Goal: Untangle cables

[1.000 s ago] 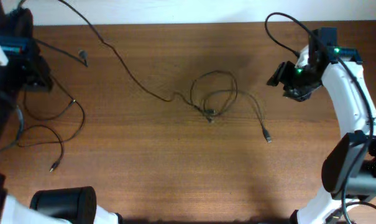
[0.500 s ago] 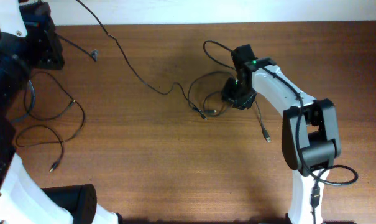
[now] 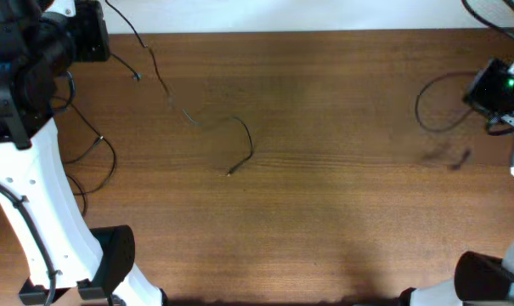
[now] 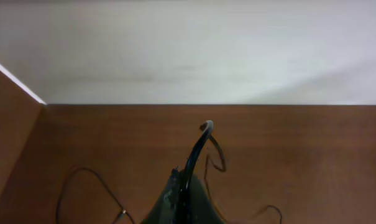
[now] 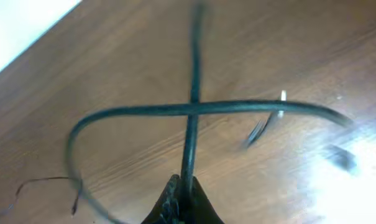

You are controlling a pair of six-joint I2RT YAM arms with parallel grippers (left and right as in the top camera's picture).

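My left gripper holds the cable and should next carry it down and back beside the looped wire (image 3: 101, 138) (image 4: 100, 180), then release, clearing its end from the table's middle.
In the overhead view one thin black cable (image 3: 242, 127) snakes from the top left to a loose plug end near the table's middle. My left gripper (image 3: 88, 36) is at the far left corner. The left wrist view shows it (image 4: 183, 178) shut on a cable (image 4: 199, 144) that arches up from its tips. At the far right edge my right gripper (image 3: 493, 90) holds a second cable (image 3: 420, 106), which hangs in a loop. The right wrist view shows that gripper (image 5: 183, 182) shut on this cable (image 5: 191, 124), with the loop crossing in front and a plug (image 5: 281, 97) dangling.
More thin wire (image 3: 108, 149) lies looped at the left edge beside the left arm's white links (image 3: 44, 195). The left wrist view shows loose wire with a plug (image 4: 122, 213) on the wood. A white wall (image 3: 282, 13) borders the table's far side.
The right gripper shut on a cable in the middle tangle and pulled it to the far right edge. The tangle has come apart. The left arm shifted right along the back edge.
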